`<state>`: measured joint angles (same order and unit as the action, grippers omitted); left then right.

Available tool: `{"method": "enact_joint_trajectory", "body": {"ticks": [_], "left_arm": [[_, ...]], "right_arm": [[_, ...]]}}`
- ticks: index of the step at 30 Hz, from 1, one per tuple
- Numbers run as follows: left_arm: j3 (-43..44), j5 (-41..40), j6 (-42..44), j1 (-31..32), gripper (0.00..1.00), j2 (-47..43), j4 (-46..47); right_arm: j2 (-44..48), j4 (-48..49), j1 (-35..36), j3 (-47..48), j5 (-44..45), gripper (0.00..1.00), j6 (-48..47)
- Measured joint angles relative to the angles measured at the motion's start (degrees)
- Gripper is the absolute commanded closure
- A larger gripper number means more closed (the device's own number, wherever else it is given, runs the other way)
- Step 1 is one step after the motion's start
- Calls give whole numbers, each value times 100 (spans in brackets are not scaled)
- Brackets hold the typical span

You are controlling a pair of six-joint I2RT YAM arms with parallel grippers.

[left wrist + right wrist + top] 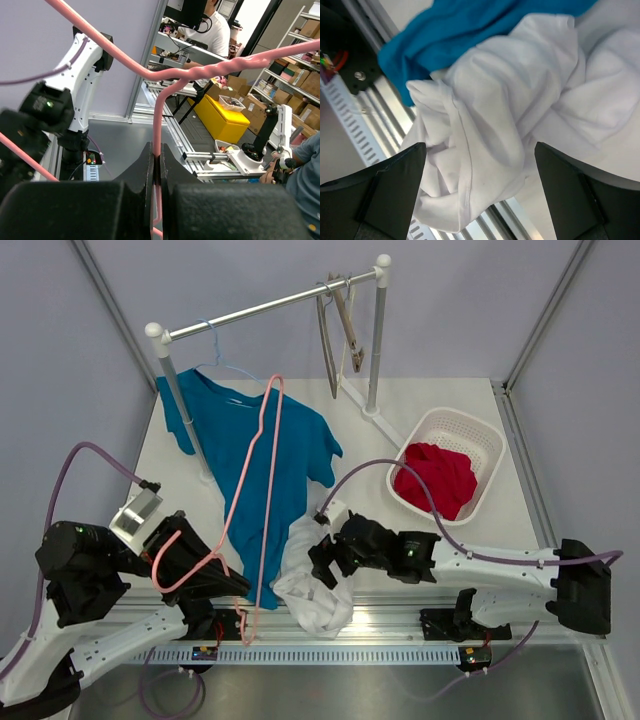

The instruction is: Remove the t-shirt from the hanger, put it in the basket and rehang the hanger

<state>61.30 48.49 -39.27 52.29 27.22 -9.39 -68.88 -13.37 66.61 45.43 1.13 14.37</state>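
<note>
My right gripper moves down onto the middle folds of the white t-shirt next and closes, since they lie below it, between its spread fingers.
My left gripper (232,585) is shut on the bare pink wire hanger (268,455), gripping it near its lower end; in the left wrist view the pink hanger (158,120) runs up from between the closed fingers of the gripper (156,155). A crumpled white t-shirt (310,595) lies on the table's front edge, off the hanger. My right gripper (325,560) is open just above it. In the right wrist view the white t-shirt (520,100) fills the space between the spread jaws of the gripper (480,165).
A blue t-shirt (290,450) hangs from a light-blue hanger (212,345) on the rack rail (270,308), its hem beside the white shirt (470,25). Beige hangers (340,330) hang at the rail's right end. A white basket (480,440) holds red clothing (435,480).
</note>
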Motion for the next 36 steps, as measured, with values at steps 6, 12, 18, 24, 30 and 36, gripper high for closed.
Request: {"method": "enact_joint_trajectory", "body": {"ticks": [6,12,18,24,30,36], "left_arm": [[-31,-153,131,0,100,28,22],[-317,-428,155,0,100,42,22],[-503,-564,157,0,100,37,0],[-514,-643,227,0,100,22,9],[-699,-1003,264,0,100,22,26],[-831,-1349,264,0,100,26,2]], "right_arm": [[-702,1270,334,-1119,1259,0,951],[-2603,2476,352,-424,1746,8,1106],[-2321,2691,382,-695,2194,100,1506],[833,1029,638,-1126,3158,100,1692],[3281,-31,577,-92,4774,100,872],[2918,214,-1241,1204,5174,100,-581]]}}
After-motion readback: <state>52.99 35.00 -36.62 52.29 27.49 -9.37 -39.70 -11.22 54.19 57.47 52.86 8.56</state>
